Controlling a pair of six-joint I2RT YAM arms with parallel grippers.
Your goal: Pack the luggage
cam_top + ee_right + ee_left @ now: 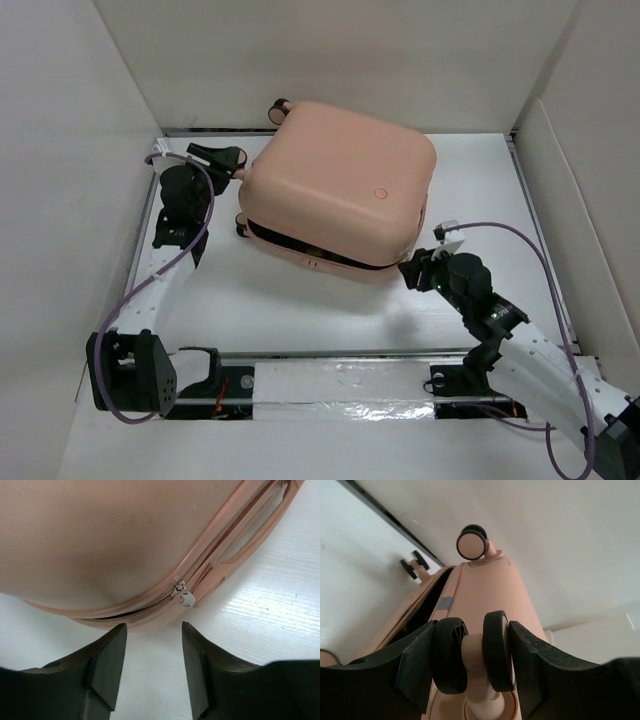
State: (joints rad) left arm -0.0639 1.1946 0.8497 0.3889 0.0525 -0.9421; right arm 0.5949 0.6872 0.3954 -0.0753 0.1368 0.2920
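Observation:
The luggage's raised lid still has a dark gap beneath it, so the left gripper next needs to move down toward the bottom shell's wheel below it and release the caster wheel.
The peach-pink luggage lies flat on the white table, its lid nearly down with a dark gap along the near-left edge. My left gripper is at its left end, shut on a caster wheel; both fingers press the twin black discs. Two other wheels show beyond it. My right gripper is open and empty just off the luggage's near-right corner. In the right wrist view the shell fills the top, and the silver zipper pull hangs just ahead of the gripper.
White walls enclose the table on the left, back and right. A metal rail with taped padding runs along the near edge between the arm bases. Purple cables loop off both arms.

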